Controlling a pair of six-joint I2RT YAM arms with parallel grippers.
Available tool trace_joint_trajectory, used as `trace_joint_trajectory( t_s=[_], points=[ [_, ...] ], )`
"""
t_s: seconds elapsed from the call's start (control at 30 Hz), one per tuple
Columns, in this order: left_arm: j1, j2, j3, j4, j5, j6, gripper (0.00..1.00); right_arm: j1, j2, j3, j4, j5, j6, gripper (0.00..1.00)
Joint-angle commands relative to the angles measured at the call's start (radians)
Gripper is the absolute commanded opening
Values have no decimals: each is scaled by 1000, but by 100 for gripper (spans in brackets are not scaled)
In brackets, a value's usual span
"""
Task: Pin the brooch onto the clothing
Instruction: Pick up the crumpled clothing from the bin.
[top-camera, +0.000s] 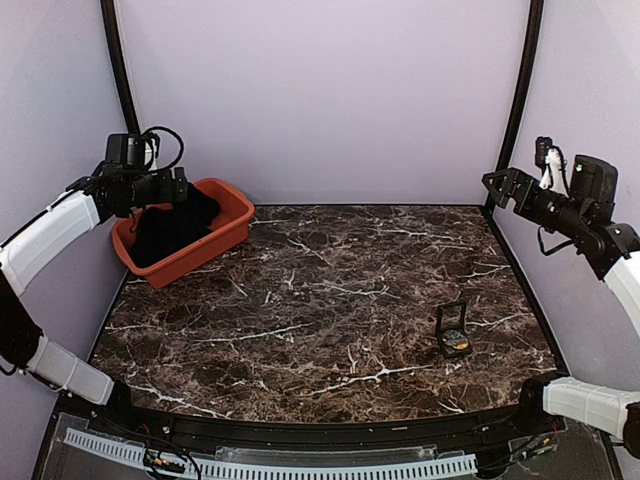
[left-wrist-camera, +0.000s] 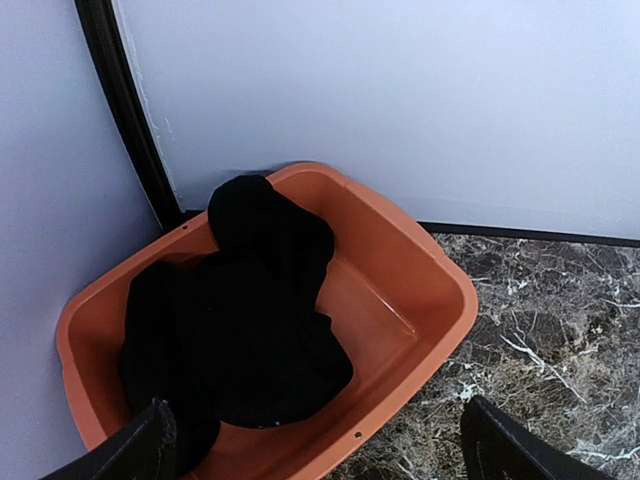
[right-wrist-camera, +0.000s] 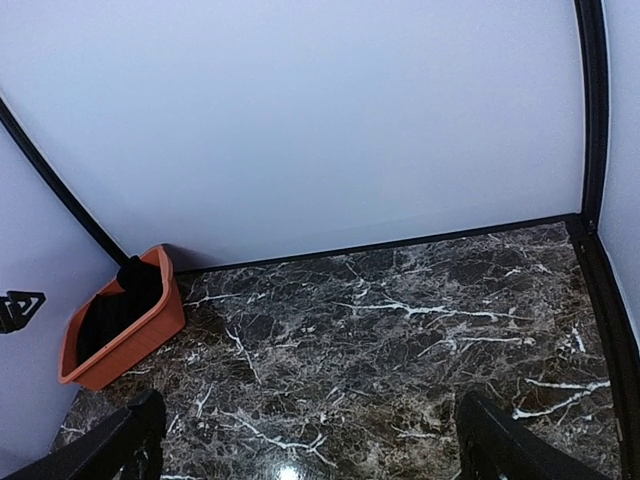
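I should next lower my left gripper down into the orange tub (top-camera: 232, 205) onto the middle of the crumpled clothing (top-camera: 178, 221) and close it, as the heap is below its open fingers.
The clothing (top-camera: 172, 225) is a crumpled black heap lying in an orange tub (top-camera: 232, 205) at the back left; no print shows. In the left wrist view the clothing (left-wrist-camera: 240, 330) fills most of the tub (left-wrist-camera: 440, 300). My left gripper (top-camera: 186, 190) hovers over the tub, open and holding nothing (left-wrist-camera: 320, 455). The brooch (top-camera: 458, 344), a small yellow-gold disc, lies in an open black hinged case (top-camera: 452, 328) at the right front of the table. My right gripper (top-camera: 497, 184) is raised at the far right, open and holding nothing (right-wrist-camera: 310, 445), well above and behind the case.
The marble-patterned table (top-camera: 330, 300) stretches between the tub and the case. Lilac walls with black corner posts (top-camera: 518, 100) close in the back and sides. The right wrist view shows the tub (right-wrist-camera: 130, 335) far off at the left.
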Motion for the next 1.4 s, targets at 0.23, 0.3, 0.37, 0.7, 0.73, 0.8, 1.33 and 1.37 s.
trace_joint_trajectory(
  t_s=[0.23,0.3,0.37,0.7,0.73,0.8,1.33,1.37],
  points=[
    [177,363,243,-117,132,-179,99,-6,-14,-15,34,-30,17,99],
    [217,440,281,-118,162,-215,99,-4,-17,-19,40,-49,26,99],
    [224,503,316,-115,150,-218,99,-3,-20,-23,48,-70,30,99],
    [233,685,393,-48,80,-207,99,-2,-54,-71,54,-65,33,99],
    [234,694,405,-43,77,-207,99,-2,-55,-72,55,-66,33,99],
    [234,718,426,-41,80,-207,99,-2,-52,-73,51,-68,33,99],
    [236,792,482,-41,109,-182,7,6,66,-83,-53,-50,6,99],
    [235,788,491,-44,116,-178,2,8,69,-83,-58,-45,4,99]
  ],
)
